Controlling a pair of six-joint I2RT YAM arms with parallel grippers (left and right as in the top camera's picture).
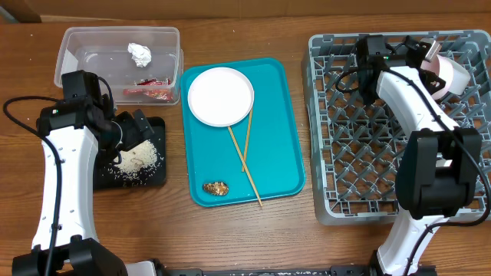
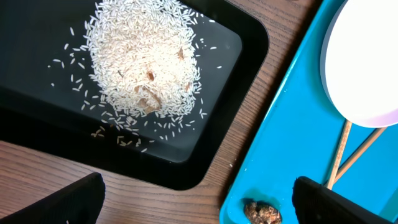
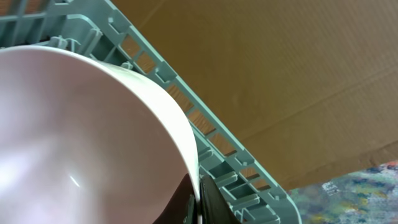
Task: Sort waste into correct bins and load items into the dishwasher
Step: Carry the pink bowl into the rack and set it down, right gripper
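The white bowl's rim should be released at the far corner of the grey dish rack once my right gripper has gone down slightly there next, since that corner is below it.
The white bowl (image 1: pixel 451 77) is pinched at its rim by my shut right gripper (image 1: pixel 431 58) over the far right corner of the grey dish rack (image 1: pixel 383 146). The right wrist view shows the jaws (image 3: pixel 199 202) on the bowl rim (image 3: pixel 81 137), next to the rack wall (image 3: pixel 211 134). My left gripper (image 1: pixel 132 129) is open and empty above the black tray (image 1: pixel 156 178) holding the rice (image 1: pixel 138 159). In the left wrist view the open jaws (image 2: pixel 199 208) span wood and the brown lump (image 2: pixel 264 213). The rice (image 2: pixel 143 62) lies on the black tray (image 2: pixel 217 124).
The clear tub (image 1: pixel 77 54) at far left holds the tissue ball (image 1: pixel 139 53) and red wrapper (image 1: pixel 148 91). The teal tray (image 1: pixel 276 130) carries the white plate (image 1: pixel 220 96), chopsticks (image 1: pixel 247 157) and brown lump (image 1: pixel 215 187). The left wrist view also shows the plate (image 2: pixel 367 62) and chopsticks (image 2: pixel 345 152).
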